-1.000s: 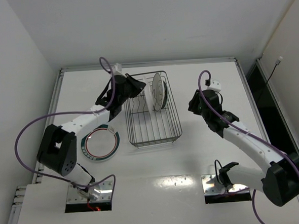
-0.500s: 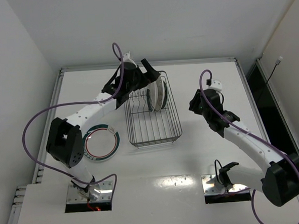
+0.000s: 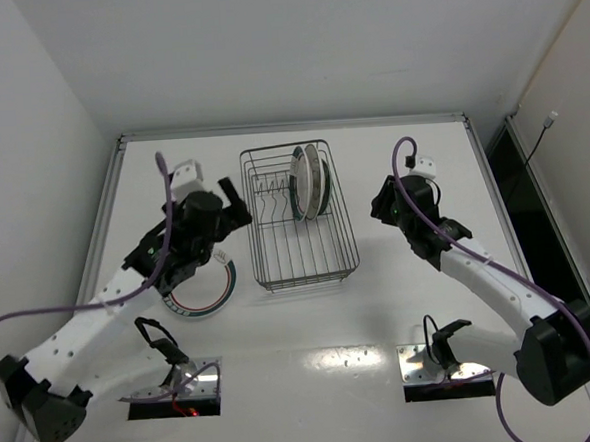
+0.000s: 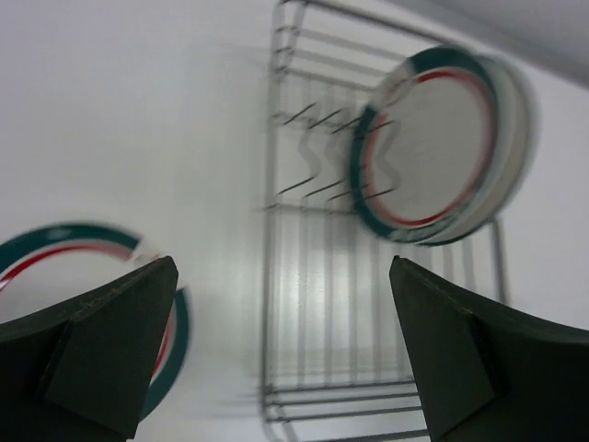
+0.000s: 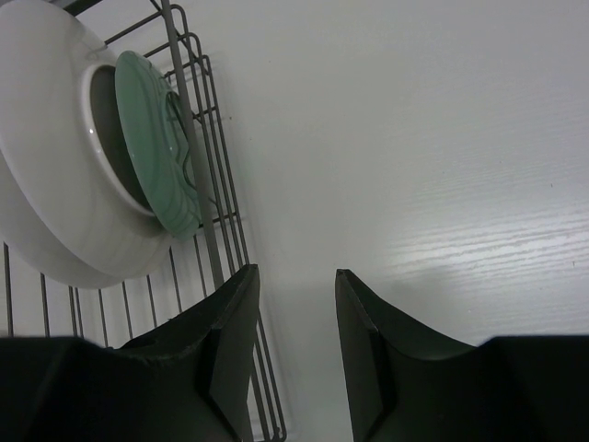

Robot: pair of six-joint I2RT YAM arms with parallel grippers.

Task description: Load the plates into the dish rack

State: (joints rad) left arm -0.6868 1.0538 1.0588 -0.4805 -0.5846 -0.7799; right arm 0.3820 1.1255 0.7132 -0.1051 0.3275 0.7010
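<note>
My left gripper lowers backward astride the flat plate's rim facing the rack next, since bare tabletop leaves room at that rim.
The dark wire dish rack (image 3: 301, 243) (image 4: 313, 304) (image 5: 210, 230) stands mid-table. Three plates stand upright at its far end: a green-banded one (image 3: 301, 182) (image 4: 425, 152), a larger white one (image 3: 319, 177) (image 5: 51, 184) and a small teal one (image 5: 156, 152). Another green-banded plate (image 3: 211, 294) (image 4: 87, 249) lies flat on the table left of the rack, partly under my left arm. My left gripper (image 3: 236, 207) (image 4: 285, 359) hovers wide open and holding nothing between that plate and the rack. Just right of the rack, my right gripper (image 3: 380, 202) (image 5: 294, 273) is partly open with nothing in it.
A raised rim (image 3: 289, 127) runs along the table's far edge and down its sides. White walls close in at the back and left. Bare white tabletop (image 3: 411, 144) lies right of the rack.
My left gripper let go of the green-banded plate in the rack, opened wide and drew back left and nearer, above the plate on the table. The right arm held still.
</note>
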